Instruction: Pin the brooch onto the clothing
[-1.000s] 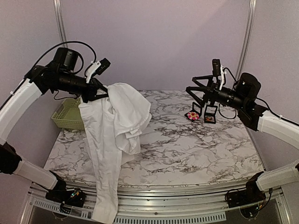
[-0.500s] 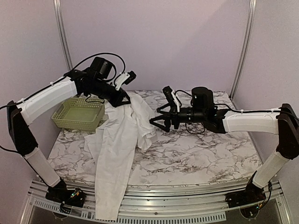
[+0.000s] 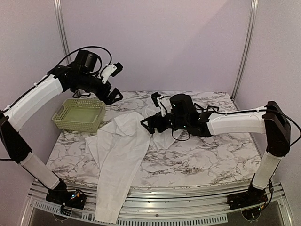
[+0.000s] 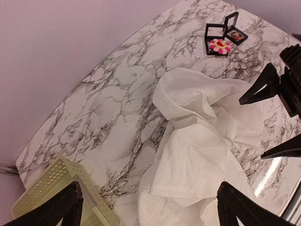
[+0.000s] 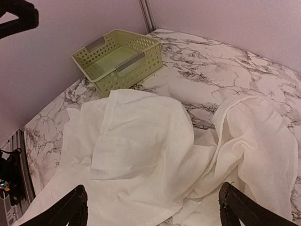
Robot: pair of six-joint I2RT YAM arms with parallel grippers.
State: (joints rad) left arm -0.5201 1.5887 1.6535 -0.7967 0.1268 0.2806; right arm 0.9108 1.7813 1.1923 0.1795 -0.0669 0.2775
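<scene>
Next, my open, empty right gripper will move down onto the fold and close its fingers around the cloth, because the shirt rises below it in a rumpled fold (image 3: pixel 138 135) (image 5: pixel 167 181).
The clothing, a thin white shirt (image 3: pixel 123 143), lies crumpled on the marble table (image 3: pixel 197 160), and one end hangs over the front edge. My left gripper (image 3: pixel 113 96) hovers open and empty above the shirt's far end (image 4: pixel 202 141), beside the basket. My right gripper (image 3: pixel 146 126) is open and low over the rumpled cloth (image 5: pixel 141 141), with nothing between its fingers. The brooch (image 4: pixel 219 45), a pink and yellow flower, rests on a small black box at the table's far side, well away from both grippers. In the top view my right arm hides it.
A pale green perforated basket (image 3: pixel 79 114) stands at the table's back left, close to the shirt. Next to the brooch, a small black open case (image 4: pixel 235 32) holds something reddish. Purple walls close in the back and sides.
My left gripper opened and let go of the shirt, which dropped flat onto the table. The left arm moved toward the middle and down. My right arm swung left and came down over the shirt.
</scene>
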